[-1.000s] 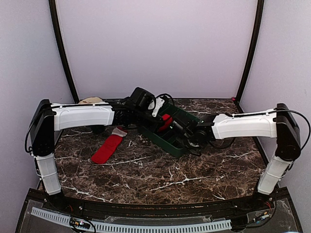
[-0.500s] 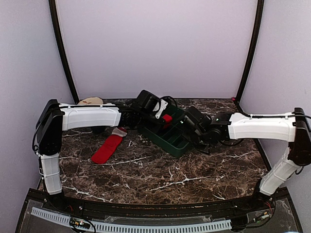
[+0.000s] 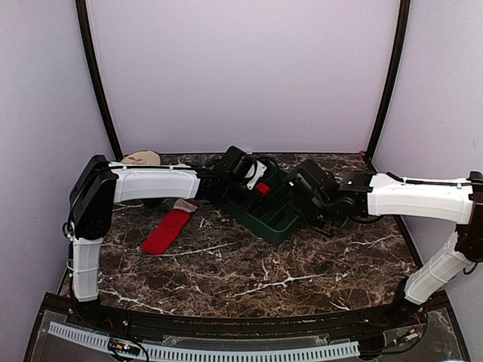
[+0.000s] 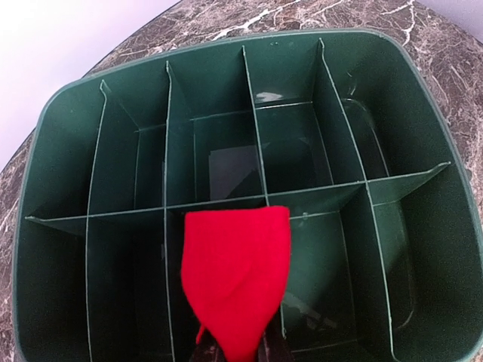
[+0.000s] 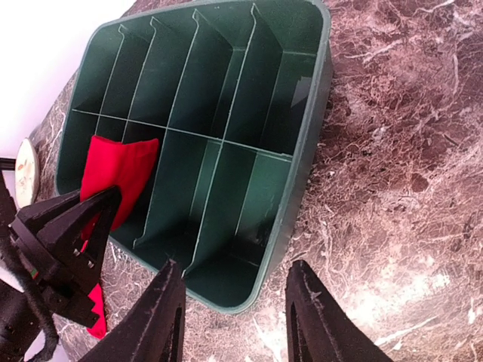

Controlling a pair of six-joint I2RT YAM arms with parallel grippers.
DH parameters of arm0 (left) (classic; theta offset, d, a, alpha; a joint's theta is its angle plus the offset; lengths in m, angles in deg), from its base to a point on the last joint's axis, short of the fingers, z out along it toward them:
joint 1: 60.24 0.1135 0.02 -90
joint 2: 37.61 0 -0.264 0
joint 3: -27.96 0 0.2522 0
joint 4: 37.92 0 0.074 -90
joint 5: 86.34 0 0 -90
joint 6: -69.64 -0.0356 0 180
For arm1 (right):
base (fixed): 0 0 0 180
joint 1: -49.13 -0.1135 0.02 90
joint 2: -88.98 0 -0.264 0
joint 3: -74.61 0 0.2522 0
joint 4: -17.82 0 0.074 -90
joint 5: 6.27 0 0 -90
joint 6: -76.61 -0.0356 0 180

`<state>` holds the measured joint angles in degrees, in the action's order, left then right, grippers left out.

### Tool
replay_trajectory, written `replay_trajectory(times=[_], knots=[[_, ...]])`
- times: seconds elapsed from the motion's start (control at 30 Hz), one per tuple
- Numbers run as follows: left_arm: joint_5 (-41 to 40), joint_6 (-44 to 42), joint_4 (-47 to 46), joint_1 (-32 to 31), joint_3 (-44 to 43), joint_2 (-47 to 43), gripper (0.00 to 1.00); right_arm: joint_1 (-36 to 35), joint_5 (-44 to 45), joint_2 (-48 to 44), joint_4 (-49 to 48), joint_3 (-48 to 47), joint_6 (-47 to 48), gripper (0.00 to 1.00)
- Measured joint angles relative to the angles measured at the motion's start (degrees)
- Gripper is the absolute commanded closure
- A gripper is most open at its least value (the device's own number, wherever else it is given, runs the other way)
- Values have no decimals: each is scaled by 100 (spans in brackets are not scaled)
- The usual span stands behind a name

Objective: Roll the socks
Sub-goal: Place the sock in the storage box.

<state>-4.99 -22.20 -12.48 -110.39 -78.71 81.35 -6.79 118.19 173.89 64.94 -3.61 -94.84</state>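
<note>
The rolled sock (image 3: 262,188) hangs over the green bin's empty middle section, so my left gripper will lower between the dividers and release it.
A rolled plain red sock (image 4: 238,271) hangs from my left gripper (image 4: 238,353), which is shut on its lower end above the middle compartments of a green divided bin (image 4: 447,226). In the top view that sock (image 3: 262,188) shows as a small red patch at the left gripper (image 3: 256,181) over the bin (image 3: 275,235). The second sock (image 3: 167,230), red with a white-and-pink cuff, lies flat on the table left of the bin. My right gripper (image 5: 238,305) is open and empty, its fingers (image 5: 162,317) straddling the bin's near corner (image 5: 260,290) from above.
The marble table (image 3: 249,279) runs to purple walls behind and at both sides. A beige object (image 3: 141,157) lies at the back left. In the right wrist view the left gripper's black body (image 5: 64,237) sits just left of the right fingers.
My left gripper has carried the rolled red sock to the right, farther over the bin. My right gripper has pulled back to the right, out from over the bin to its corner.
</note>
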Motion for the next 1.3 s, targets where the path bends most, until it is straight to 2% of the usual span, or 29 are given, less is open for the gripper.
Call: replay_trajectory(times=[0.7,1.3], knots=[[210,-63,282,144,-232,372,100,437,-184,-413,7,173,197,59],[1058,192,1189,525,-1311,1117,93,800,-520,-413,-214,175,455,59]])
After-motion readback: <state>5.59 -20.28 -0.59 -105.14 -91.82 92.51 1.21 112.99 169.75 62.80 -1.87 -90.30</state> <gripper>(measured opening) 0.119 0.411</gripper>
